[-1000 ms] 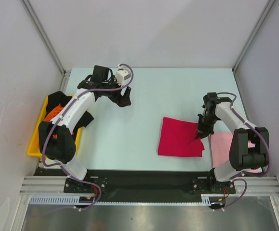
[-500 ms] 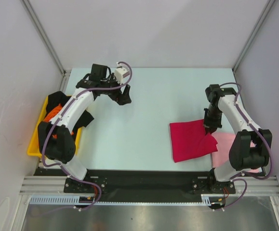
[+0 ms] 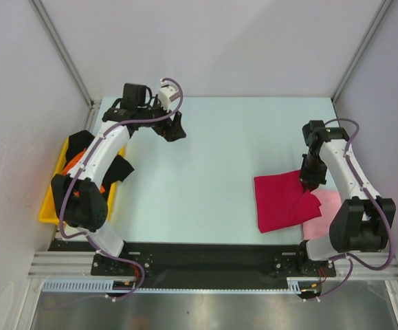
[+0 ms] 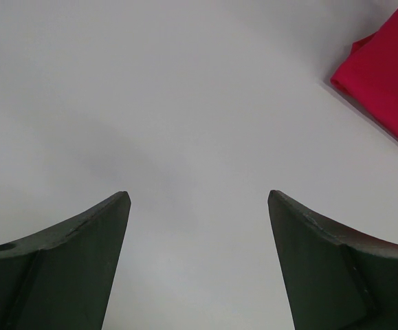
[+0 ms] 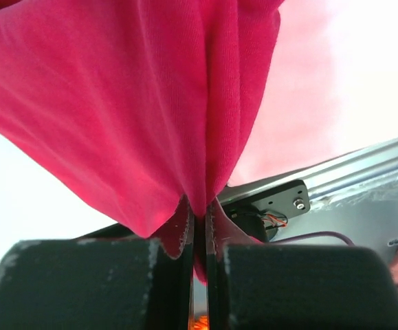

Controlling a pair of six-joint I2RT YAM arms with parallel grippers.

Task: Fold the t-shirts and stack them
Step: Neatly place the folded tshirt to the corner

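Note:
My right gripper should next drag the red shirt toward the wall over the pink t-shirt (image 3: 324,215) (image 5: 291,103) and release it, as that one lies partly uncovered to the gripper's right in the top view.
A folded crimson red t-shirt (image 3: 281,201) lies at the table's right front, its right edge lifted over a folded pale pink t-shirt (image 3: 324,215). My right gripper (image 3: 311,181) is shut on the red shirt's edge; the right wrist view shows the red cloth (image 5: 137,103) pinched between the closed fingers and the pink shirt (image 5: 302,82) behind it. My left gripper (image 3: 174,133) is open and empty over bare table at the back left; the red shirt's corner (image 4: 391,82) shows in its view. Black (image 3: 119,169) and orange (image 3: 75,162) t-shirts lie crumpled in the tray.
A yellow plastic tray (image 3: 47,210) stands at the table's left edge beside the left arm. Grey walls with metal posts enclose the table on three sides. A black rail (image 3: 199,256) runs along the near edge.
My right gripper has dragged the red t-shirt to the right, so that its edge now overlaps the pink shirt. My left gripper has moved slightly back and left.

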